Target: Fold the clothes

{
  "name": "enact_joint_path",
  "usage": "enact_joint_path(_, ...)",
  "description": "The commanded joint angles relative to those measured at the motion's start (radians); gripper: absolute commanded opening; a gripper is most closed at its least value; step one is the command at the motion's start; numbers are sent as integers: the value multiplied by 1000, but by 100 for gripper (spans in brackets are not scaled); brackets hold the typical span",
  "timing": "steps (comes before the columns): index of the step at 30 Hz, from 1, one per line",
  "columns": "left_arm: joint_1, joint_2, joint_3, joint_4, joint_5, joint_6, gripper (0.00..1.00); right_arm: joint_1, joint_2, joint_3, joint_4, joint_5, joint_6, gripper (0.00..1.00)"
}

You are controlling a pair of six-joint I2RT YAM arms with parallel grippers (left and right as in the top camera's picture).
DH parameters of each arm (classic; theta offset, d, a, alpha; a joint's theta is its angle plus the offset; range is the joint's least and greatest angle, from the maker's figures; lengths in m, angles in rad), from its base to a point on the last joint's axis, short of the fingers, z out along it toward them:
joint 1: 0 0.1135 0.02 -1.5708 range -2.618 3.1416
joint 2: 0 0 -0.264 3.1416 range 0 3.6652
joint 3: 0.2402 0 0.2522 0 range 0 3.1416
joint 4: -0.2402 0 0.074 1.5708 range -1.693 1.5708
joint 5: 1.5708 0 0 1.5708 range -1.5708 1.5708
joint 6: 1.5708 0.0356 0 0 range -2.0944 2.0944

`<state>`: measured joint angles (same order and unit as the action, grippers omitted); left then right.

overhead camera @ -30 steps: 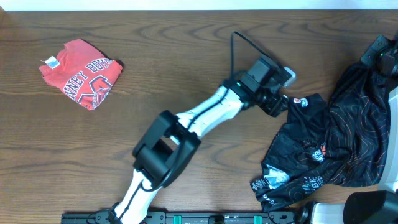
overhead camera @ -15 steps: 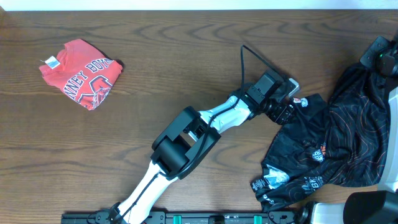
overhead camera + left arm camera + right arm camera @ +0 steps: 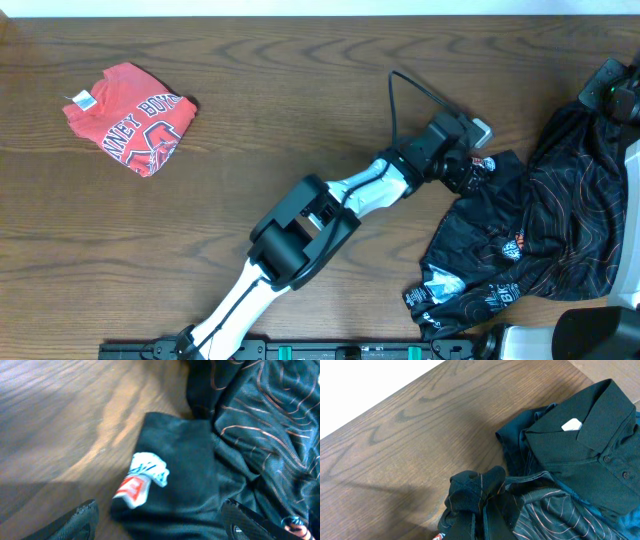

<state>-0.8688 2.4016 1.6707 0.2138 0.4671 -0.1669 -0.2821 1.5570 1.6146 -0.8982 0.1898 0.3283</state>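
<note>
The robot's right gripper will next carry the bunched piece outward and to the left in the overhead view and release it there, since the far part of the tabletop there is bare.
The black T-shirt (image 3: pixel 545 225) with thin orange lines lies crumpled at the right of the table. My left gripper (image 3: pixel 468 170) is open over its left edge. In the left wrist view its fingertips (image 3: pixel 82 517) straddle a flap of black cloth (image 3: pixel 185 475) bearing a white and red patch (image 3: pixel 142 477). My right gripper (image 3: pixel 482 520) is shut on a bunched piece of the black T-shirt (image 3: pixel 475 487), held up at the far right (image 3: pixel 598 105). A dark navy collared shirt (image 3: pixel 590 455) lies beyond it. The folded red T-shirt (image 3: pixel 130 115) lies at the far left.
The wooden table (image 3: pixel 300 90) runs between the red T-shirt and the black one. The left arm (image 3: pixel 300 220) stretches diagonally from the front edge to the black T-shirt. A cable (image 3: pixel 400 85) loops above its wrist.
The left arm has reached further right, and its open gripper has come onto the left edge of the black T-shirt. The right gripper and the shirts have not moved.
</note>
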Motion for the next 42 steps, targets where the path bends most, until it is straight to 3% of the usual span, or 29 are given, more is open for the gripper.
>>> enact_joint_path(1,-18,63,37,5,-14,-40,80,-5,-14,9,-2,-7,0,1)
enact_joint_path(16,-10,87,68,9,-43,-56,79,-5,-14,9,-3,-14,0,1)
enact_joint_path(25,-10,92,67,32,-68,-56,57,-5,-14,9,-3,-14,0,1)
enact_joint_path(27,-10,95,67,32,-68,-56,39,-5,-14,9,-3,-14,0,1)
enact_joint_path(29,-10,96,67,31,-68,-56,12,-5,-14,9,-3,-14,0,1)
enact_joint_path(30,-10,96,67,31,-68,-56,8,-6,-14,9,-3,-14,0,1)
enact_joint_path(36,8,95,67,44,-72,-56,6,-7,-14,9,-3,-14,0,1)
enact_joint_path(42,106,53,68,35,-72,-56,6,-8,-14,9,-4,-14,0,1)
